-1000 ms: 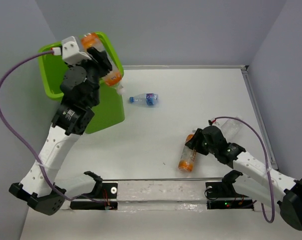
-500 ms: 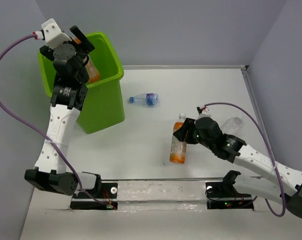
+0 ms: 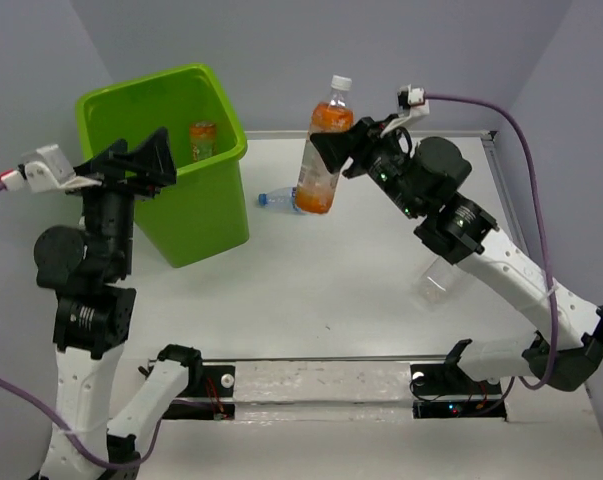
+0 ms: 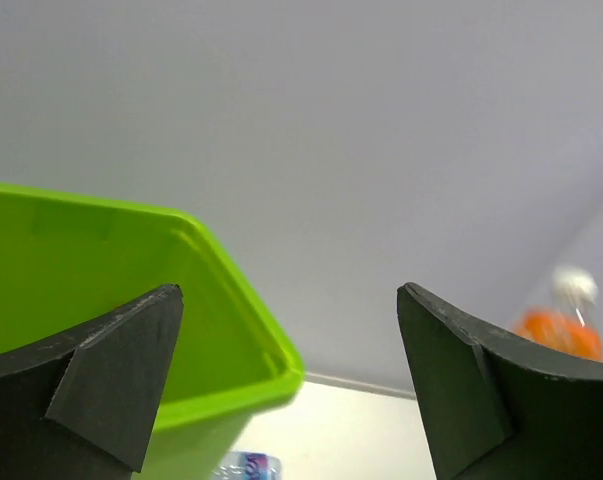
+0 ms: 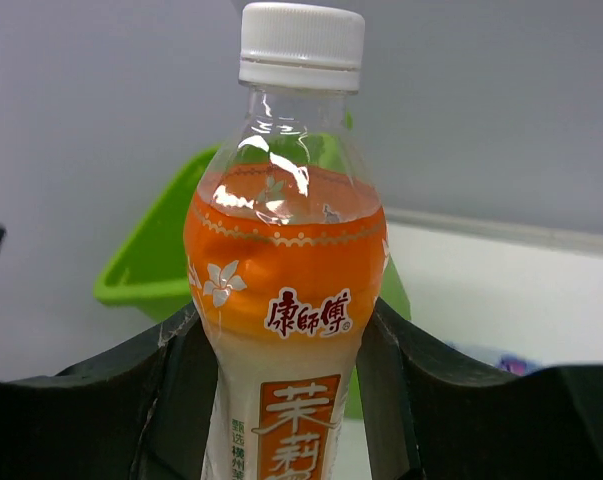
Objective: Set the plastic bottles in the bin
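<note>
The bottle is still outside the bin's rim and goes across next for release inside. The bin's opening [image 3: 171, 125] [image 5: 174, 240] lies to my right gripper's left in the top view.
The lime-green bin [image 3: 217, 203] stands at the back left, and an orange-drink bottle [image 3: 202, 140] lies inside it. My left gripper [image 3: 149, 160] hangs open and empty over the bin's near-left rim; its wrist view looks past open fingers [image 4: 116, 375] at the bin [image 4: 231, 340]. My right gripper [image 3: 333, 150] is shut on a second orange-drink bottle [image 3: 319, 188], held upright high above the table, right of the bin. The right wrist view shows that bottle [image 5: 286, 290] clamped in the right gripper [image 5: 286, 400], with the bin [image 5: 146, 275] behind.
A blue-labelled bottle [image 3: 280, 198] lies on the table just right of the bin, partly behind the held bottle. A clear bottle [image 3: 438, 281] lies under my right forearm. Grey walls close the back and sides, and a rail runs along the near edge.
My left gripper opened over the bin, its orange bottle dropped inside, and the arm drew back left. My right arm lifted its orange bottle off the table, upright, toward the bin.
</note>
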